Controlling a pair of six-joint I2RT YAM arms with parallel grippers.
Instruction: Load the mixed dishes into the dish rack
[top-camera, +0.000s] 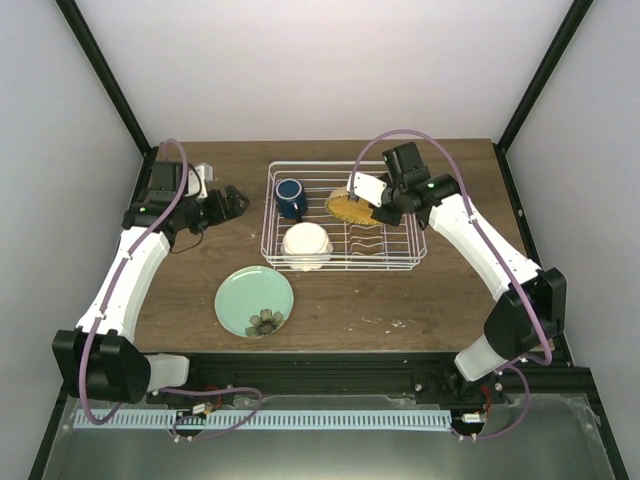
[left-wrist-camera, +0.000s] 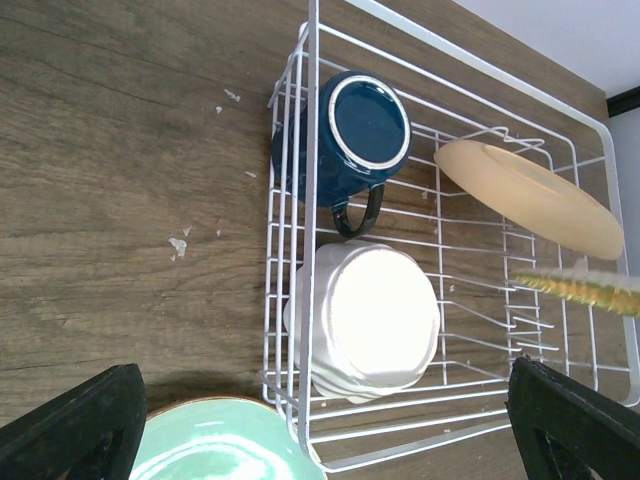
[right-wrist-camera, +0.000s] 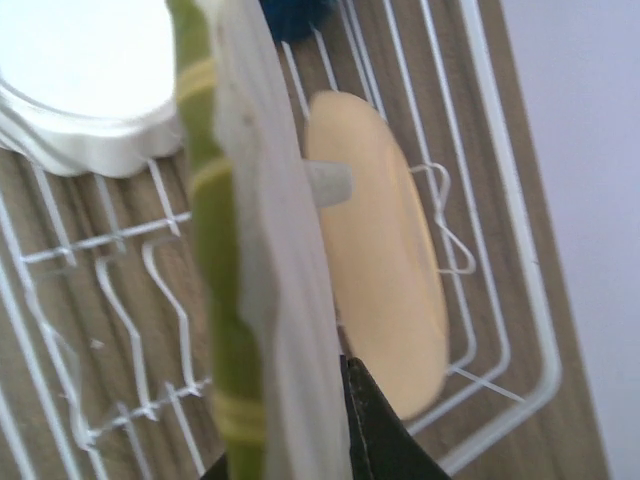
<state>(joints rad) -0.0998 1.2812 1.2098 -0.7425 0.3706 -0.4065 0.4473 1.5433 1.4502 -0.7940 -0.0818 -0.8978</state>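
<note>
The free wires of the rack beside the orange-yellow plate (top-camera: 348, 208) are below, so my right gripper should next lower the white plate, already held edge-on, between them and release it.
The white wire dish rack (top-camera: 400, 262) stands mid-table. In it sit the dark blue mug (top-camera: 290, 196), mouth down, the white scalloped dish (top-camera: 306, 244), and the orange-yellow plate (top-camera: 348, 208), which stands on edge between tines. My right gripper (top-camera: 372, 195) is above the rack, shut on a white plate with a green-and-yellow striped rim (right-wrist-camera: 260, 250), held edge-on beside the orange-yellow plate (right-wrist-camera: 385, 260). The mint-green plate (top-camera: 254, 300) with its flower mark lies on the table in front of the rack. My left gripper (top-camera: 235, 200) is wide open and empty, left of the rack.
In the left wrist view the rack's left wall (left-wrist-camera: 310, 150) stands next to the mint-green plate (left-wrist-camera: 225, 445). Black frame posts line both table sides.
</note>
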